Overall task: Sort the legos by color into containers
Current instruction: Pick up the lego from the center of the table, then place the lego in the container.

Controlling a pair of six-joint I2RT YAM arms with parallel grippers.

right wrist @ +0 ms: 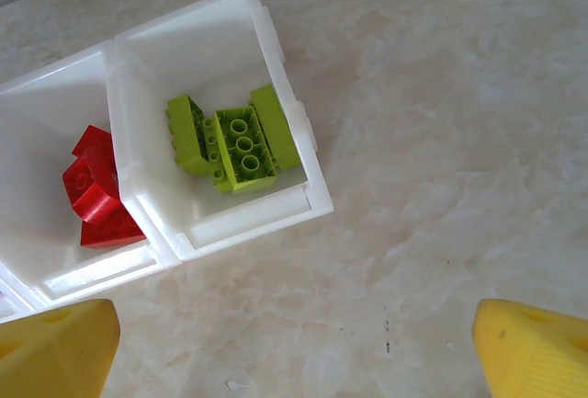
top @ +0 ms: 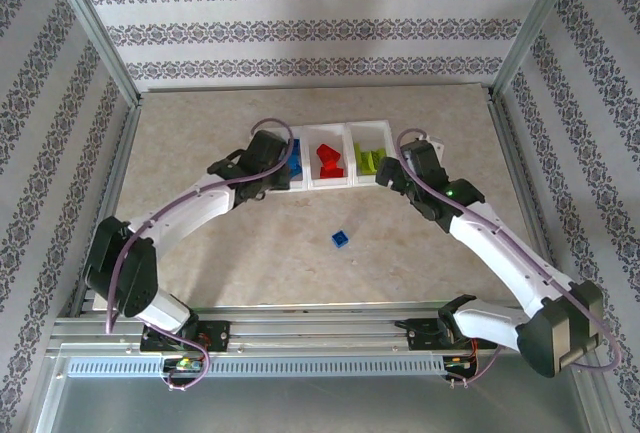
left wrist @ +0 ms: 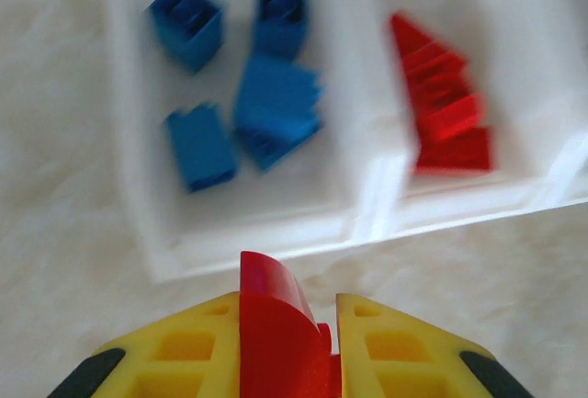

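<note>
I should carry the red lego outward and across with my left gripper, past the blue bin to over the middle bin (top: 328, 156) (left wrist: 459, 95), because red legos lie there.
The three joined white bins (top: 309, 185) stand mid-table. Blue legos (left wrist: 266, 108) fill the left bin, red legos (left wrist: 446, 113) the middle one, lime green legos (right wrist: 234, 145) the right one. My left gripper (left wrist: 288, 324) is shut on a red lego (left wrist: 276, 324), hovering just in front of the blue bin's near wall (left wrist: 266, 237). My right gripper (right wrist: 294, 347) is open over bare table, just in front and to the right of the green bin (right wrist: 308, 205). One loose blue lego (top: 340, 239) lies on the table between the arms.
Metal frame posts (top: 95, 28) and patterned walls enclose the marble-look table (top: 200, 123). A rail (top: 300, 318) runs along the near edge by the arm bases.
</note>
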